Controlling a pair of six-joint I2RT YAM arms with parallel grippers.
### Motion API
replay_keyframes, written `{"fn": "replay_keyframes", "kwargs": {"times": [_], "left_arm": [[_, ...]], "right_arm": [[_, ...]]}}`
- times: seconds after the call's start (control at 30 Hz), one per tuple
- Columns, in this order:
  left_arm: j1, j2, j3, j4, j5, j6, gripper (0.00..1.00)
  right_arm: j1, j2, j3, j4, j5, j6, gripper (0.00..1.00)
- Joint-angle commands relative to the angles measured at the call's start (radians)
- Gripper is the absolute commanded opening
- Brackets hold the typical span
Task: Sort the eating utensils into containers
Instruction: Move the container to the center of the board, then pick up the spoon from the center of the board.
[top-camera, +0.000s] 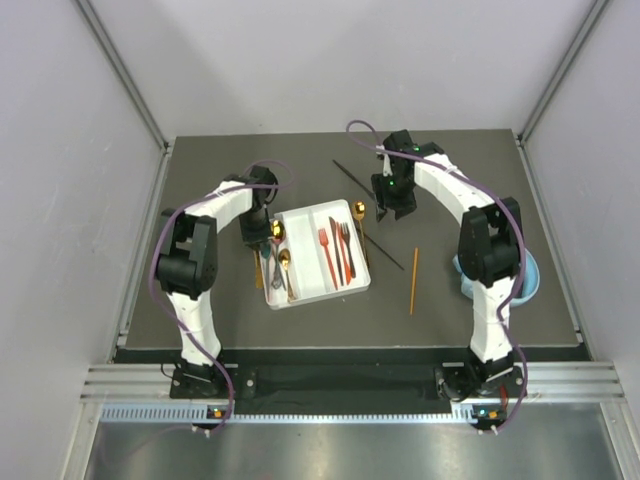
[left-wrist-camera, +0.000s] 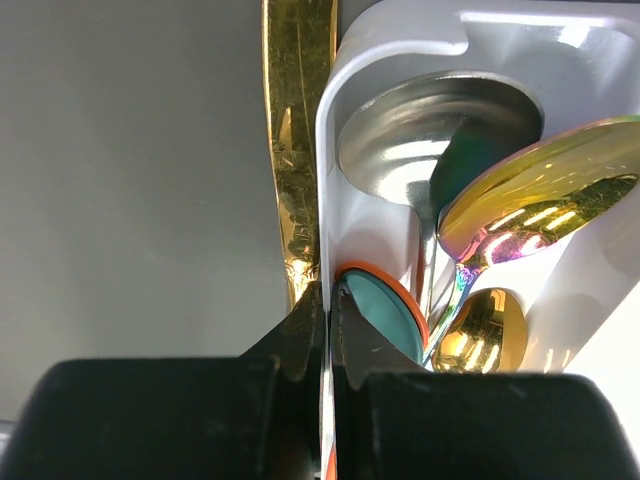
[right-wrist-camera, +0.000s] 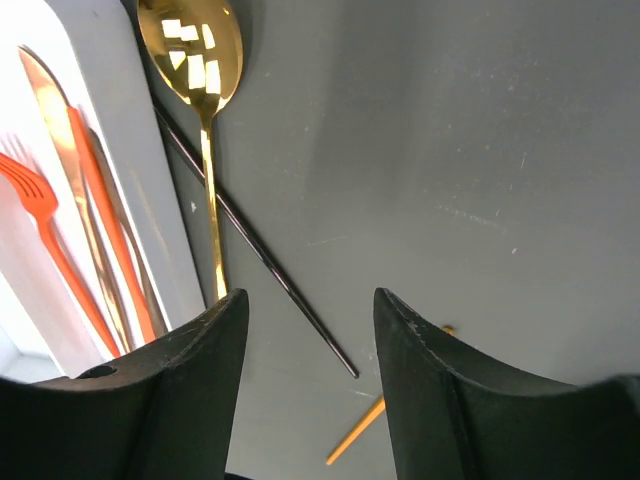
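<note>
My right gripper moves toward the tray next and comes down onto the gold spoon's handle near the bowl (top-camera: 362, 227) (right-wrist-camera: 208, 146).
The white tray (top-camera: 305, 222) lies mid-table. Its left compartment holds spoons (top-camera: 283, 262); a right compartment holds red and orange forks (top-camera: 335, 250). My left gripper (top-camera: 258, 226) is at the tray's left edge. In the left wrist view my left gripper (left-wrist-camera: 327, 300) is shut on the thin white tray wall (left-wrist-camera: 330, 150), with a teal spoon (left-wrist-camera: 385, 310) beside one finger. My right gripper (top-camera: 391, 205) hovers right of the tray. My right gripper (right-wrist-camera: 310, 300) is open over a black stick (right-wrist-camera: 260, 250), with a gold spoon (right-wrist-camera: 195, 60) and an orange stick (right-wrist-camera: 355, 435) nearby.
A gold utensil (left-wrist-camera: 300, 150) lies on the table just outside the tray's left wall. A light-blue bowl sits at the table's right edge behind the right arm. The orange stick (top-camera: 413, 282) lies alone right of the tray.
</note>
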Motion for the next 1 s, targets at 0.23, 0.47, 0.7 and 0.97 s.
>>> {"fn": "replay_keyframes", "kwargs": {"times": [0.23, 0.47, 0.7, 0.97], "left_arm": [[0.054, 0.009, 0.003, -0.017, -0.206, 0.003, 0.00], [0.054, 0.018, 0.023, -0.026, -0.223, -0.004, 0.17], [0.055, 0.008, 0.004, -0.014, -0.211, 0.005, 0.17], [0.055, 0.011, -0.003, -0.011, -0.202, 0.006, 0.16]], "right_arm": [[0.070, 0.051, 0.029, 0.034, -0.026, -0.011, 0.54], [0.108, 0.137, 0.103, 0.034, -0.021, 0.001, 0.53], [0.113, 0.194, 0.172, 0.064, -0.028, 0.027, 0.53], [0.118, 0.272, 0.235, 0.017, -0.002, 0.018, 0.08]]}}
